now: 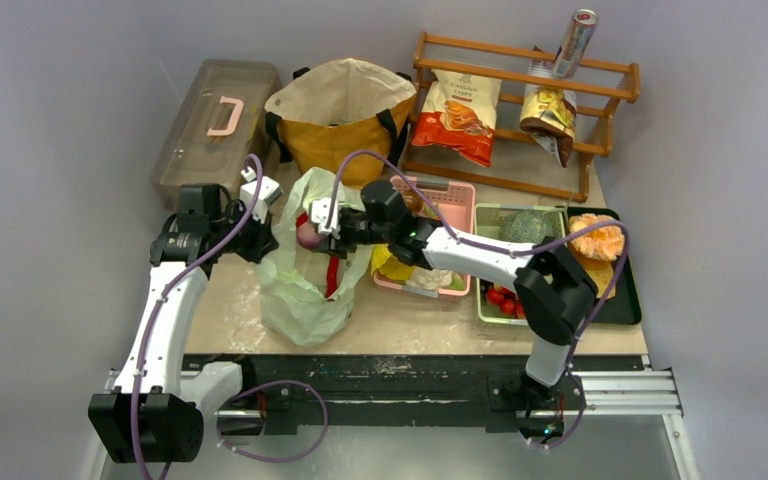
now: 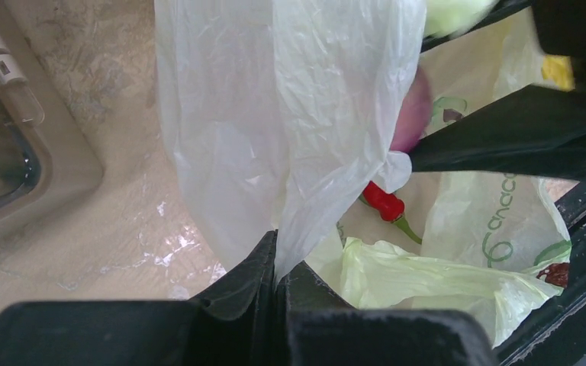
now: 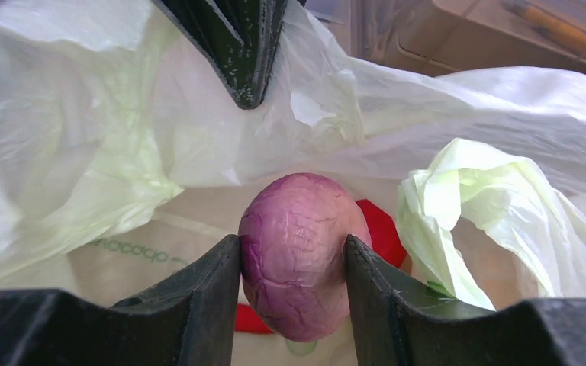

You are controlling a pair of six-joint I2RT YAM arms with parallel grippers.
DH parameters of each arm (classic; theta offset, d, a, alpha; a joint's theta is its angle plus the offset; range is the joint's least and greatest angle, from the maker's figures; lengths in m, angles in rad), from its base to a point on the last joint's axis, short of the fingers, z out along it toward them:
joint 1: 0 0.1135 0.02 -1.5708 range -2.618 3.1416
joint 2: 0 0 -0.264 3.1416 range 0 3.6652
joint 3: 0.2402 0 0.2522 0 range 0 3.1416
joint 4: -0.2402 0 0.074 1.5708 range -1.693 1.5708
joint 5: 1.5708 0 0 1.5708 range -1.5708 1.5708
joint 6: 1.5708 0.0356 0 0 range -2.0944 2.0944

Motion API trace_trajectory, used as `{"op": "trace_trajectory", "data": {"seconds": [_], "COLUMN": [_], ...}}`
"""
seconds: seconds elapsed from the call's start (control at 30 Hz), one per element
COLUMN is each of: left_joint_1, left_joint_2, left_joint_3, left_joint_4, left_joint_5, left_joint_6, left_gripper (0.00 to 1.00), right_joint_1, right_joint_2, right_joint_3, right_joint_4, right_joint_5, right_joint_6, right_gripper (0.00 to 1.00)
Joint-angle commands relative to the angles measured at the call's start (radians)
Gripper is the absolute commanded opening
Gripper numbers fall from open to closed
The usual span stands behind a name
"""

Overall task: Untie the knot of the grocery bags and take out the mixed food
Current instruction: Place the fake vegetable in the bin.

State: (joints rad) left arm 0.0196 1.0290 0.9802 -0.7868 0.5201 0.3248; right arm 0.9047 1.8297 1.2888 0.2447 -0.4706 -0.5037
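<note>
The pink basket already holds food, so the robot's right gripper will next rise off the bag's opening, swing over the pink basket's far end (image 1: 451, 203) and go down to release the purple onion (image 1: 307, 235).
The pale-green plastic bag (image 1: 305, 275) lies open at the table's front, no knot showing. My left gripper (image 2: 281, 267) is shut on the bag's thin edge (image 2: 297, 152) and holds it up at the left of the mouth. My right gripper (image 3: 293, 263) is shut on a purple onion (image 3: 297, 252), just above the bag's mouth; the onion (image 1: 307, 235) shows pink from above. A red chilli (image 2: 384, 203) lies inside the bag, also red (image 1: 332, 275) through the opening. The mustard-brown tote (image 1: 340, 120) stands open behind.
A grey lidded box (image 1: 210, 125) with a pink handle sits at the back left. A pink basket (image 1: 440, 240), a green basket (image 1: 520, 260) and a black tray (image 1: 620, 290) hold food to the right. A wooden rack (image 1: 520, 100) carries chip bags and a can.
</note>
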Motion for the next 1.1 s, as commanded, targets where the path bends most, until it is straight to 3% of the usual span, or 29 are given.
{"op": "trace_trajectory", "data": {"seconds": [0.0,0.2,0.43,0.67,0.8,0.87,0.97,1.03,1.07], "left_joint_1": [0.009,0.009,0.009,0.009,0.009,0.009,0.009,0.009,0.009], "left_joint_2": [-0.006,-0.012,-0.016,-0.018,-0.011,-0.007,-0.007,-0.01,-0.013], "left_joint_3": [0.036,0.026,0.02,0.017,0.015,0.017,0.023,0.027,0.026], "left_joint_4": [0.015,0.021,0.025,0.032,0.041,0.042,0.041,0.04,0.04], "left_joint_5": [0.017,0.024,0.027,0.033,0.036,0.038,0.036,0.034,0.035], "left_joint_6": [0.016,0.016,0.011,0.005,0.0,-0.002,-0.002,-0.001,-0.001], "left_gripper": [0.0,0.0,0.0,0.0,0.0,0.0,0.0,0.0,0.0], "right_joint_1": [-0.039,-0.072,-0.149,-0.461,-0.525,-0.531,-0.533,-0.533,-0.533], "right_joint_2": [-0.173,-0.353,-0.52,-0.562,-0.515,-0.47,-0.396,-0.355,-0.344], "right_joint_3": [-0.036,-0.069,-0.096,-0.136,-0.179,-0.2,-0.187,-0.15,-0.129], "right_joint_4": [-0.114,-0.314,-0.485,-0.593,-0.566,-0.529,-0.5,-0.511,-0.519], "right_joint_5": [-0.102,-0.182,-0.091,0.021,0.095,0.141,0.21,0.246,0.252], "right_joint_6": [0.028,0.032,0.08,0.096,0.069,0.055,0.044,0.039,0.038], "right_gripper": [0.07,0.07,0.06,0.06,0.09,0.15,0.42,0.48,0.56]}}
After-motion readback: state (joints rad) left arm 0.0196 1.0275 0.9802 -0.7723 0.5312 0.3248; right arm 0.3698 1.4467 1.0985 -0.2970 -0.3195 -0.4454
